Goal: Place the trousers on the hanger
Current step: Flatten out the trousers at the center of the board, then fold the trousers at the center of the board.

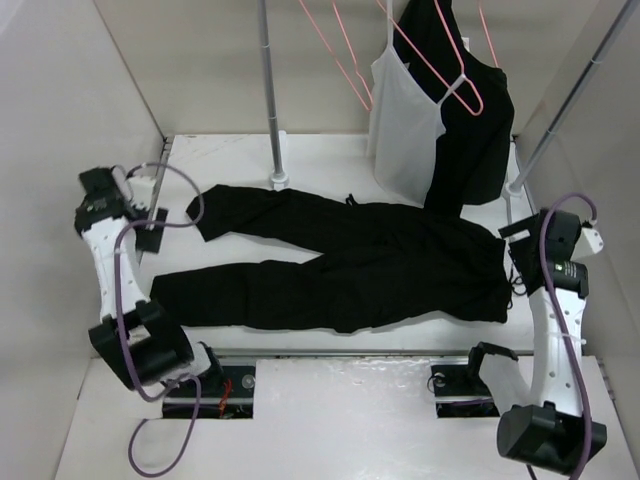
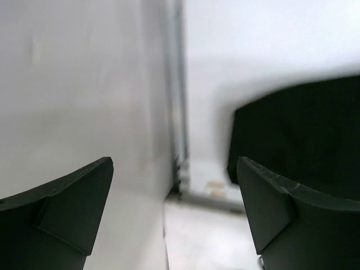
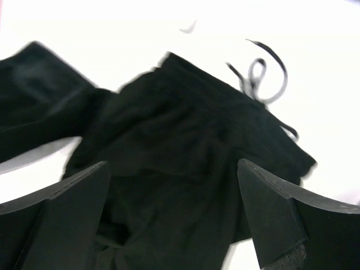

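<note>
The trousers' corner lies flat on the tabletop, below and beyond my open fingers, so my right gripper will next move down and outward onto the trousers' far waist corner (image 1: 487,229) (image 3: 170,63).
The black trousers (image 1: 370,262) lie spread flat on the white table (image 1: 330,160), waist to the right and both legs reaching left. My right gripper (image 1: 514,256) hangs open just over the waist end; in the right wrist view the trousers (image 3: 185,146) fill the space under the open right gripper (image 3: 171,216), and nothing is pinched. My left gripper (image 1: 150,238) stands open beside the leg ends. In the left wrist view the left gripper (image 2: 175,216) is empty, with the trousers (image 2: 304,135) off to its right. An empty pink hanger (image 1: 339,60) hangs at the back.
A white camisole (image 1: 405,130) and a black top (image 1: 478,140) hang on another pink hanger (image 1: 462,90) at the back right. Rack poles (image 1: 270,90) (image 1: 560,110) rise from the table. The trousers' drawstring (image 3: 264,73) trails loose. White walls close in on both sides.
</note>
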### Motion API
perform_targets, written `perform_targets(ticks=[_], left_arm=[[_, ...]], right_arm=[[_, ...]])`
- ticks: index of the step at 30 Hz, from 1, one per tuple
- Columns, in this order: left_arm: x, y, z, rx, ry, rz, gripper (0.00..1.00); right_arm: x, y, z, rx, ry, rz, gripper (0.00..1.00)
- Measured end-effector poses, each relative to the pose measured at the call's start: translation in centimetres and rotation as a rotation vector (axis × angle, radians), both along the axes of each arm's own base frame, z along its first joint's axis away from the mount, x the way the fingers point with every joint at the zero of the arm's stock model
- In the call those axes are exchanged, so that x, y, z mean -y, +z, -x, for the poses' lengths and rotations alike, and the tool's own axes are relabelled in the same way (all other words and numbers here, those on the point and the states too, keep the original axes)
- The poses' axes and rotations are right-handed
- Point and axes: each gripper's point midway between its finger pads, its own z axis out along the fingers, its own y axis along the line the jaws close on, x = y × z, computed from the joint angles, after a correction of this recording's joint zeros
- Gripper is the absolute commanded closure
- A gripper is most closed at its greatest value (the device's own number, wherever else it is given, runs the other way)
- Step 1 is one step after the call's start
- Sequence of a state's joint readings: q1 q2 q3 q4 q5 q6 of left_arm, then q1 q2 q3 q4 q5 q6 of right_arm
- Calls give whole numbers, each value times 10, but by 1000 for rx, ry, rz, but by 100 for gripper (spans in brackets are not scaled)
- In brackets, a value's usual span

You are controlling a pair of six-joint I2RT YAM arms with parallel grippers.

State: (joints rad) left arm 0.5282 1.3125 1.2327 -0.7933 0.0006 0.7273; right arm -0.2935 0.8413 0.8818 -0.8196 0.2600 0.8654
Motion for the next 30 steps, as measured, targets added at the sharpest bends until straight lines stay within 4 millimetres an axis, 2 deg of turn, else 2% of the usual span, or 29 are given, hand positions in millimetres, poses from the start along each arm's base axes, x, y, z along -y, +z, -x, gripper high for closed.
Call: perform_targets(ticks=[4, 7, 11, 13, 17, 19, 22, 24, 27, 30], left_arm=[[53, 0, -72, 34, -133, 110, 9], [82, -18, -119, 17, -151, 207, 9], [95, -49, -180, -3, -95, 324, 10], [96, -67, -200, -8, -58, 368, 10], [103, -93, -211, -38, 10, 445, 10], [111, -98, -216, -41, 18, 482, 10], [126, -102, -222, -44, 4, 516, 15], [138, -105, -224, -52, -13, 538, 17], [151, -112, -222, -70, -24, 578, 18], [148, -127, -208, -108, 12, 611, 18]], right_arm=[[3, 9, -25, 0, 76, 31, 1], [6, -6, -56, -51, 153, -19, 1], [17, -40, -91, -133, 196, -96, 1], [19, -53, -100, -153, 201, -119, 1], [19, -70, -120, -163, 223, -165, 1], [21, -81, -131, -178, 230, -187, 1], [23, -100, -143, -204, 228, -215, 2], [22, -111, -144, -224, 223, -234, 2], [16, -114, -143, -229, 215, -250, 3], [7, -111, -138, -210, 204, -255, 5]])
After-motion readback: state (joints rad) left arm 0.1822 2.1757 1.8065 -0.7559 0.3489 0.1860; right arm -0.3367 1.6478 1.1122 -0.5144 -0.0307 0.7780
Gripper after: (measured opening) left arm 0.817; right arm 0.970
